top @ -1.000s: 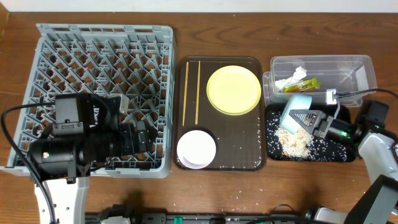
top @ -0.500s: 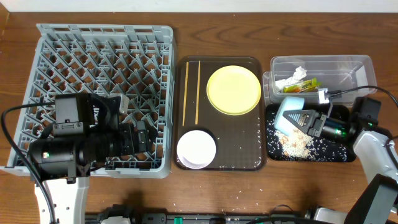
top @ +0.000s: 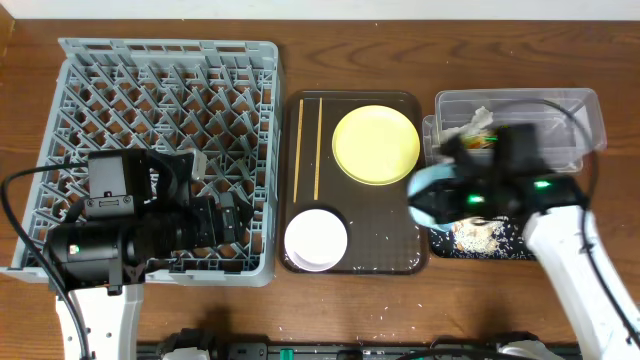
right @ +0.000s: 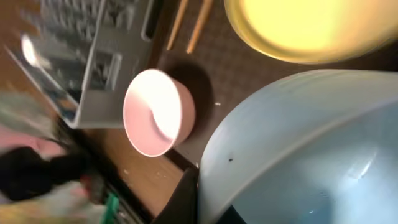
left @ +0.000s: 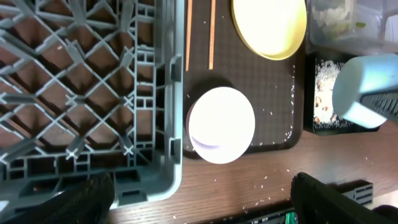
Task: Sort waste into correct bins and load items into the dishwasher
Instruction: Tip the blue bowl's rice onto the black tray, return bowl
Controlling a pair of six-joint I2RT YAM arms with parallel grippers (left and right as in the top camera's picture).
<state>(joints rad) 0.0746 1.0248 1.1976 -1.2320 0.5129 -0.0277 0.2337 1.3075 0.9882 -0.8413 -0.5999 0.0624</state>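
My right gripper will cross over the brown tray, turn the light blue bowl upright and lower it beside the pinkish-white bowl, where the tray's near corner (top: 384, 240) is free.
My right gripper (top: 452, 195) is shut on the rim of the light blue bowl (top: 430, 192), held above the gap between the brown tray and the black bin (top: 490, 243), which holds rice. The bowl fills the right wrist view (right: 298, 149) beside my gripper (right: 202, 202). The clear tub (top: 565, 110) holds crumpled paper (top: 470, 125) and the wrapper (top: 490, 140). The yellow plate (top: 375, 143), two chopsticks (top: 309, 150) and the pinkish-white bowl (top: 316, 240) lie on the brown tray. My left gripper (left: 205, 205) is open and empty at the near right corner of the grey dish rack (top: 170, 100).
The dark brown serving tray (top: 350, 265) sits between the rack and the bins. Loose rice grains lie on the tray and on the table's front edge (left: 267, 180). The left arm's body covers the rack's near part (top: 130, 230).
My right arm has swung left with the light blue bowl, from over the black bin towards the brown tray. A heap of rice stays in the black bin. The left arm has not moved.
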